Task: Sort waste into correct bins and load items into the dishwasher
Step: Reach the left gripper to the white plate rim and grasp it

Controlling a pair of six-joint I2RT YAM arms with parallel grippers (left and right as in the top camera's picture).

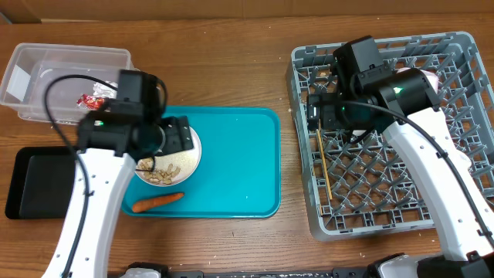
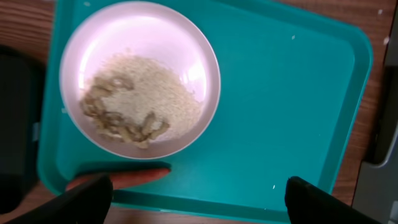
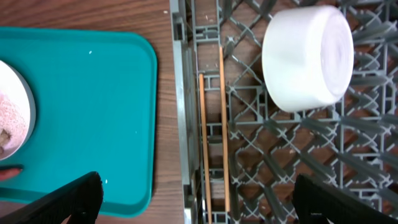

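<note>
My left gripper is above the white bowl's rack-side rim (image 1: 201,150) (image 2: 217,87) and will next lower onto it, to the right in the overhead view, where the bare tray leaves room for the fingers.
A white bowl (image 1: 184,151) of beige food scraps (image 1: 164,173) sits on the teal tray, with an orange carrot (image 1: 157,201) beside it. My left gripper (image 2: 199,202) is open and empty above the tray, at the bowl (image 2: 140,37). The red wrapper (image 1: 94,100) lies in the clear tub (image 1: 65,58). The black tray (image 1: 38,181) is at the left. My right gripper (image 3: 196,199) is open and empty over the left wall of the grey rack (image 1: 386,193), above the chopsticks (image 3: 204,124). A white cup (image 3: 308,56) lies in the rack.
The teal tray (image 1: 239,162) lies between the bins and the rack, with bare wood table around it. The rack's low walls and upright pegs (image 3: 280,155) are below the right gripper. The left arm hides part of the bowl in the overhead view.
</note>
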